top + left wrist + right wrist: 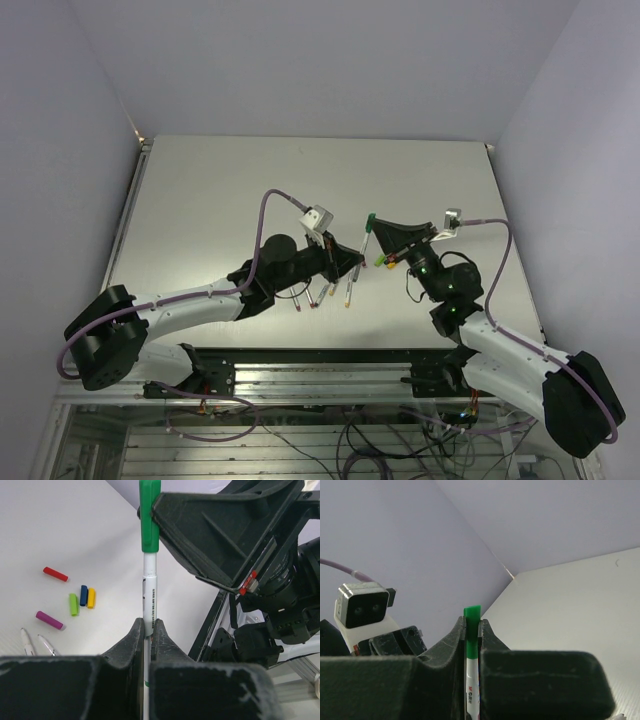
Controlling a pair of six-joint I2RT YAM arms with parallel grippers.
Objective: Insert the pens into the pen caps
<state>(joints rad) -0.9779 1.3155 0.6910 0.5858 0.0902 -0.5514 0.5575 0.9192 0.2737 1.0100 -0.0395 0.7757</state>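
Note:
My left gripper carries the capped pen outward and down to the bare tabletop clear of pens next, and tilts the pen flat to release it.
A whitish pen (149, 587) stands upright between my left gripper's (148, 625) jaws, which are shut on its barrel. A dark green pen cap (149, 517) sits on the pen's top end, and my right gripper (472, 625) is shut on that cap (472, 630), with the pen's barrel (472, 692) below it. From above, the two grippers meet over the table's middle: the left (358, 264) and the right (375, 231) hold the capped pen (367, 242) between them. Several loose caps lie on the table: red (55, 573), light green (73, 604), dark blue (83, 595), yellow (91, 598), magenta (49, 620).
Two loose pens (26, 641) (46, 644) lie near the magenta cap; the top view shows five loose pens (324, 296) by the left arm. The loose caps (385, 261) lie below the right gripper. The table's near edge (330, 350) is close behind.

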